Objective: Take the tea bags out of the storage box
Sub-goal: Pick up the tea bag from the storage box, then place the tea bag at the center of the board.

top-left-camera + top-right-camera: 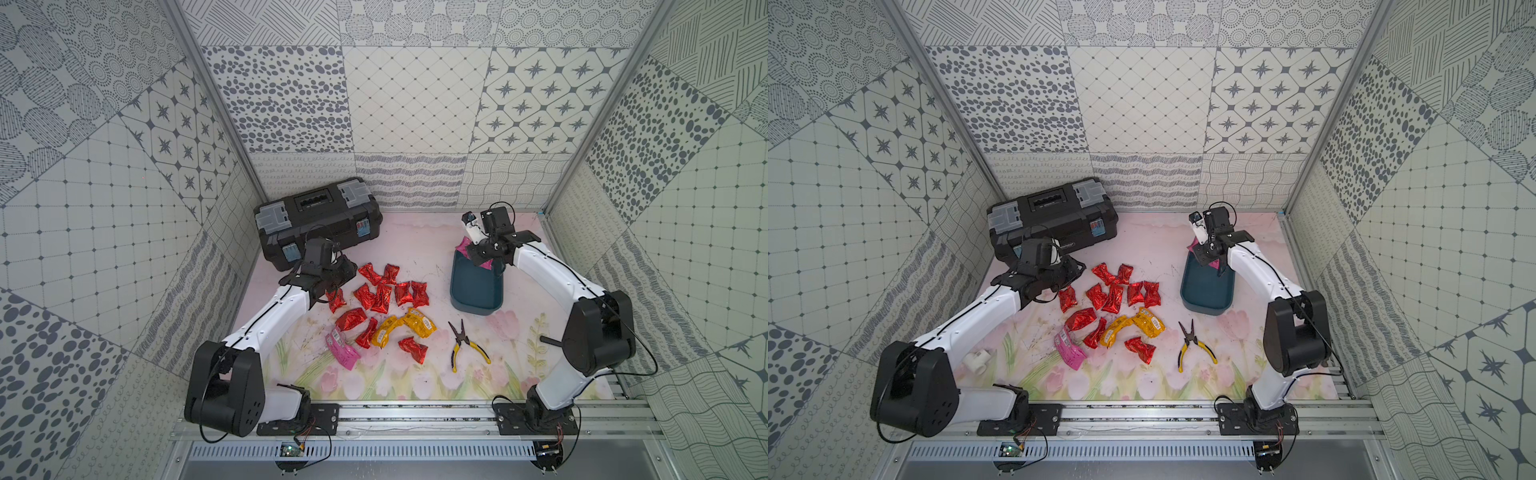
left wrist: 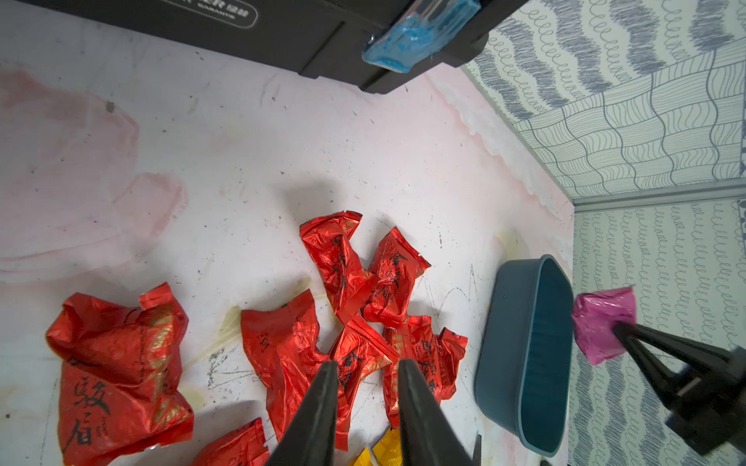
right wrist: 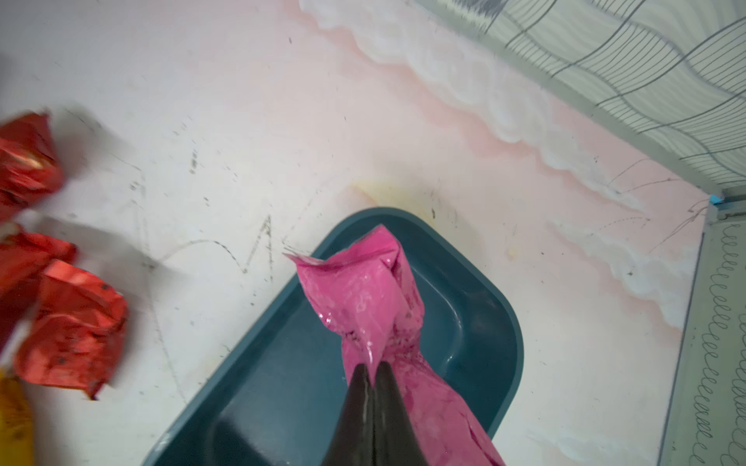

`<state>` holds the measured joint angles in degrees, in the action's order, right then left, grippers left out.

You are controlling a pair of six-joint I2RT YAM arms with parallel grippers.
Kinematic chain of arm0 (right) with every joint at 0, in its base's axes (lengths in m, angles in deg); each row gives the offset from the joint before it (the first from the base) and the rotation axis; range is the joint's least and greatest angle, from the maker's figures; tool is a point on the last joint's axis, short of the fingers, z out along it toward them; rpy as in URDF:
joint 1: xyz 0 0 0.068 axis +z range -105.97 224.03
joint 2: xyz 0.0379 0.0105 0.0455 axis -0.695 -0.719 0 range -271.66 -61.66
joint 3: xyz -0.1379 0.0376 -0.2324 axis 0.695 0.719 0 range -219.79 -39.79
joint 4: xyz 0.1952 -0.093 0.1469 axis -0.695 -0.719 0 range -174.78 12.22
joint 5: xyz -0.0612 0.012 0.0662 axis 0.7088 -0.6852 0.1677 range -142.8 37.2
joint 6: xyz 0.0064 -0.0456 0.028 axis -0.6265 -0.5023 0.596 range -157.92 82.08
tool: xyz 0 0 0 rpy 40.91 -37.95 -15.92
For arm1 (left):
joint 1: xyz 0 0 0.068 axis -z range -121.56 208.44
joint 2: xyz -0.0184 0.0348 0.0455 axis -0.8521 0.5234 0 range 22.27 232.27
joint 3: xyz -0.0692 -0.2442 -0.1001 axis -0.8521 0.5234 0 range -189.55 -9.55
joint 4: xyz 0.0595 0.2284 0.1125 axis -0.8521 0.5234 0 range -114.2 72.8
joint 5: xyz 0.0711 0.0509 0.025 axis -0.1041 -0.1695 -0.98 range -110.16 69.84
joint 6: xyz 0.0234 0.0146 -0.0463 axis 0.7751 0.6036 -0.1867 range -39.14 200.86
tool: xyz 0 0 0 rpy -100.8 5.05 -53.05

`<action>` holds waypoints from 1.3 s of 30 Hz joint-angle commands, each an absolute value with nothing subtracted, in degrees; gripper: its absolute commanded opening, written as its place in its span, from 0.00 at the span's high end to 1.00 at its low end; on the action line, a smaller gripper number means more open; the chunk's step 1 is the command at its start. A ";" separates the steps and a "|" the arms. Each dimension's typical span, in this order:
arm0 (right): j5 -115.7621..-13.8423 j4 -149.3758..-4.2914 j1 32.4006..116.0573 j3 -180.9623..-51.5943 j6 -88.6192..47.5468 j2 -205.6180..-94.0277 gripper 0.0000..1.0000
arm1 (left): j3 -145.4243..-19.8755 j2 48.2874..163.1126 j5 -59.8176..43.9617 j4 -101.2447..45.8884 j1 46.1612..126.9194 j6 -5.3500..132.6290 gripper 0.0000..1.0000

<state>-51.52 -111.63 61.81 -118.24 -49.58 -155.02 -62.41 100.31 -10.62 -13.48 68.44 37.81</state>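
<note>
The part of the mat between box (image 1: 473, 297) and red tea bags is bare, so I need to swing my right gripper over the box's rim and down to that part to let go of the pink tea bag.
The dark teal storage box (image 1: 473, 297) (image 1: 1204, 293) stands at the right of the mat. My right gripper (image 3: 373, 368) is shut on a pink tea bag (image 3: 369, 302) and holds it above the far end of the storage box (image 3: 266, 383). The part of the box floor that shows is bare. Several red tea bags (image 1: 382, 291), two yellow ones (image 1: 415, 325) and a pink one (image 1: 343, 351) lie on the mat left of the box. My left gripper (image 2: 367, 369) hovers over the red tea bags (image 2: 355, 355), its jaws a little apart with nothing between them.
A black toolbox (image 1: 316, 220) with blue latches stands at the back left, close behind my left wrist. Yellow-handled pliers (image 1: 467, 347) lie in front of the box. A small white pipe fitting (image 1: 978, 360) sits by the left arm. Patterned walls close in on three sides.
</note>
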 commanded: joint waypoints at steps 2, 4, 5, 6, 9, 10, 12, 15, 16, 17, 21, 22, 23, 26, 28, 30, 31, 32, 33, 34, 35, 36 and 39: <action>-58.65 -105.09 65.21 -116.02 -32.91 -151.59 1.00 | -61.67 99.32 -12.12 -15.83 68.22 36.58 0.72; -60.26 -101.76 68.19 -114.86 -23.89 -151.76 1.00 | -60.63 99.04 -12.45 -16.44 68.22 35.63 0.72; -59.97 -100.46 69.60 -114.41 -20.06 -152.43 1.00 | -60.15 98.78 -12.54 -16.76 68.25 35.11 0.73; -59.43 -99.37 70.80 -114.24 -16.43 -153.48 1.00 | -59.61 98.60 -12.73 -17.00 68.26 34.62 0.73; -56.40 -98.60 74.30 -115.57 -9.42 -158.25 1.00 | -58.25 97.62 -13.96 -16.92 68.23 33.50 0.73; -54.80 -99.50 74.99 -116.68 -8.00 -160.02 1.00 | -57.92 97.09 -14.50 -16.67 68.28 33.41 0.73; -51.75 -101.09 75.83 -118.07 -5.45 -163.15 1.00 | -57.09 96.17 -15.76 -16.22 68.20 33.35 0.73; -49.62 -101.12 75.93 -118.18 -2.94 -165.89 1.00 | -55.64 94.68 -18.29 -14.91 68.01 32.68 0.73; -49.30 -101.16 75.91 -118.19 -2.63 -166.56 1.00 | -55.14 94.14 -18.73 -14.74 67.98 32.49 0.73; -49.10 -101.33 75.90 -118.12 -2.34 -167.15 1.00 | -54.44 93.62 -19.17 -14.71 67.95 32.25 0.73; -49.35 -101.27 75.86 -117.63 -1.45 -169.43 1.00 | -52.98 92.10 -20.09 -14.21 67.98 31.59 0.73; -49.44 -101.26 75.84 -117.56 -1.17 -169.79 1.00 | -52.82 91.87 -20.20 -13.98 67.99 31.56 0.73; -49.73 -101.27 75.82 -117.49 -1.03 -170.22 1.00 | -52.65 91.48 -20.29 -13.72 68.00 31.51 0.73; -50.34 -101.30 75.76 -117.77 -1.20 -170.56 0.91 | -52.29 90.58 -20.33 -13.31 67.90 31.57 0.73; -50.44 -101.27 75.75 -118.07 -1.56 -169.62 0.78 | -52.04 89.94 -19.85 -13.17 67.92 31.91 0.73; -50.47 -101.37 75.55 -118.05 -2.10 -167.84 0.71 | -51.98 89.39 -18.62 -13.42 67.99 32.73 0.72; -50.59 -101.47 75.21 -117.92 -2.42 -166.71 0.69 | -52.04 89.23 -17.90 -13.72 68.01 33.29 0.72; -50.66 -101.58 74.71 -117.63 -2.68 -165.34 0.66 | -52.29 89.07 -16.96 -13.61 67.96 33.96 0.71; -50.83 -101.60 74.09 -116.98 -3.14 -163.75 0.65 | -52.51 88.87 -16.35 -13.43 68.01 34.60 0.71; -50.82 -101.60 73.27 -116.27 -3.69 -161.64 0.63 | -52.63 88.61 -15.96 -13.20 68.02 34.97 0.71; -50.49 -101.80 72.29 -115.29 -4.36 -159.40 0.62 | -52.66 88.31 -15.52 -13.18 67.98 35.36 0.70; -49.79 -101.98 71.35 -113.86 -5.01 -156.76 0.61 | -52.63 87.89 -14.88 -13.32 68.00 35.70 0.70; -48.60 -103.45 65.57 -109.47 -7.05 -150.28 0.57 | -52.03 86.70 -13.18 -13.96 67.96 36.80 0.69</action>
<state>-50.78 -103.19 70.62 -112.54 -4.29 -157.69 -52.22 88.18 -16.74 -13.26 68.09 33.73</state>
